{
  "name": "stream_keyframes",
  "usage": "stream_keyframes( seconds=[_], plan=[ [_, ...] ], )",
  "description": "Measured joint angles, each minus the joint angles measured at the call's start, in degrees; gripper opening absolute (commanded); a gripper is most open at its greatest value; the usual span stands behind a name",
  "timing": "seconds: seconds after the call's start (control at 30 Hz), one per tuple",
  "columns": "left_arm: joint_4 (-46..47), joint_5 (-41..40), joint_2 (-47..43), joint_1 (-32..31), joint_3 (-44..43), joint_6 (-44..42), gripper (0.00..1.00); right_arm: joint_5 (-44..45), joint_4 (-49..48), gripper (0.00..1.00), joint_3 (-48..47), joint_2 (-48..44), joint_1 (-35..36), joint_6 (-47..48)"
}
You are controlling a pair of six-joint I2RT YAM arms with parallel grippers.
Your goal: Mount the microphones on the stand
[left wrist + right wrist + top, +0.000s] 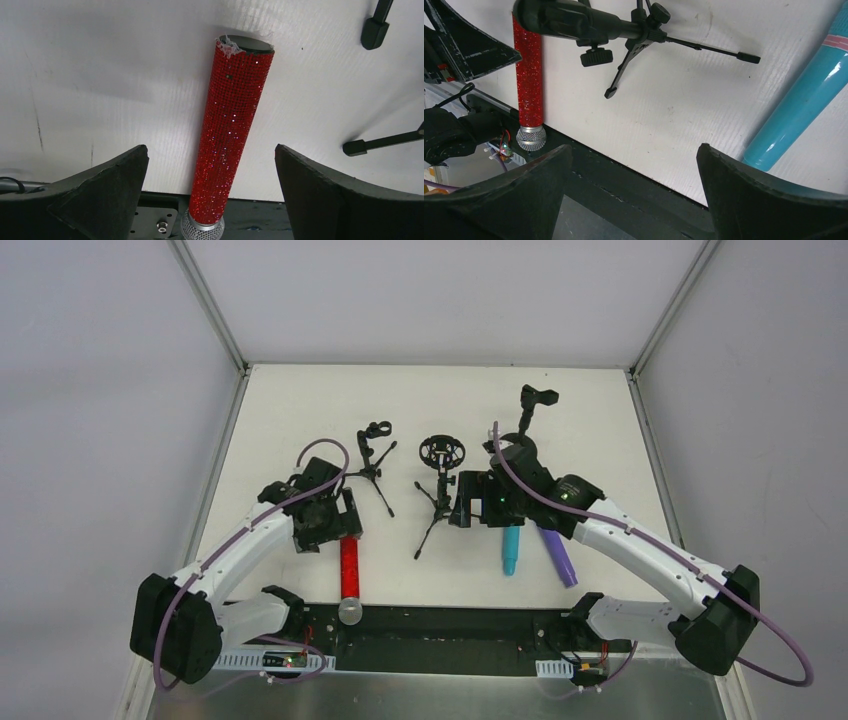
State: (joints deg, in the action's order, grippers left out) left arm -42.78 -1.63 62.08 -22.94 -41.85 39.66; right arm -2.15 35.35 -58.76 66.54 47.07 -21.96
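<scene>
The left gripper moves back and down next, its fingers spread astride the red handle near the silver mesh head [210, 196], since that lies below and back of it.
The red microphone [349, 565] lies flat near the table's front edge, its silver mesh head [351, 612] pointing toward the arm bases. My left gripper [333, 528] hovers over its far end, open. In the left wrist view the red microphone [231, 130] runs up between the two spread fingers of the left gripper [210, 150] without touching either. The cyan microphone [511, 548] with a pink ring [836, 40] and the purple microphone [557, 555] lie side by side under the right arm. My right gripper [463, 504] is open and empty beside the middle stand [441, 455].
A small tripod stand with a clip [375, 452] is left of centre. A taller stand with a clip [535, 405] is at the back right. The black base rail [450, 625] runs along the front edge. The tripod stand's legs [704, 47] spread over the table.
</scene>
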Motion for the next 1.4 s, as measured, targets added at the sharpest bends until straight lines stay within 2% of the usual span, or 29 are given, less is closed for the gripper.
stream_keyframes(
  seconds=[0.4, 0.53, 0.97, 1.27, 1.4],
  plan=[
    [0.09, -5.51, 6.71, -11.98, 0.5, 5.05, 0.91, 0.35, -0.07, 0.99, 0.61, -0.02, -0.5, 0.15],
    [0.04, -6.64, 8.39, -15.87, 2.14, 8.17, 0.83, 0.37, -0.26, 0.99, 1.25, -0.07, -0.61, 0.17],
    [0.15, -9.44, 9.53, -28.63, 5.22, 19.41, 0.78, 0.39, -0.46, 0.99, 2.32, -0.17, -1.36, 0.44],
    [0.68, -10.67, 9.66, -31.82, 5.4, 23.39, 0.63, 0.42, -0.52, 0.99, 2.58, -0.24, -1.73, 0.57],
    [1.4, -10.75, 8.11, -32.68, 6.67, 24.79, 0.46, 0.42, -0.61, 0.99, 3.15, -0.44, -2.01, 0.59]
  ],
)
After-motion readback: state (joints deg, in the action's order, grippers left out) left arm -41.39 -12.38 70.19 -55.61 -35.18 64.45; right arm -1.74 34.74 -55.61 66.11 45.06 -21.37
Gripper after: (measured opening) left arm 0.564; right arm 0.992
